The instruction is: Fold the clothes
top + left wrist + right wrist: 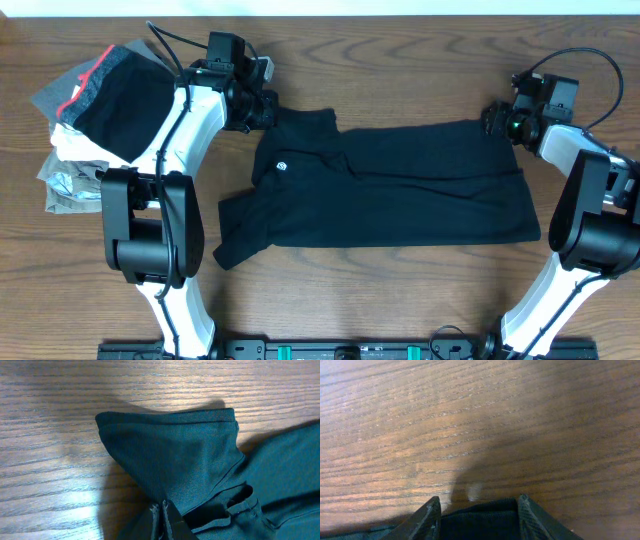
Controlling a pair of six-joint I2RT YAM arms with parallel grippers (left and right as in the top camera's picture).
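Next, my right gripper eases slightly back over the shirt's far corner (506, 511) and shuts its fingers there, as the black fabric's edge already lies between the open fingers.
The clothes, a black T-shirt (400, 190) with a small white logo (281, 165), lie across the middle of the wooden table, folded lengthwise. My left gripper (262, 110) is at the shirt's upper left corner. In the left wrist view its jaws (161, 508) are shut, pinching the fabric, and the sleeve (180, 450) fans out from them. At the shirt's upper right corner is my right gripper (494, 120). Its jaws (479, 497) stand apart, with the black fabric's edge (480, 520) lying between the fingers.
A pile of folded garments (95, 110) in grey, white, black and red trim sits at the back left, beside the left arm. Both arm bases stand near the front edge. Bare wooden table (400, 290) surrounds the shirt.
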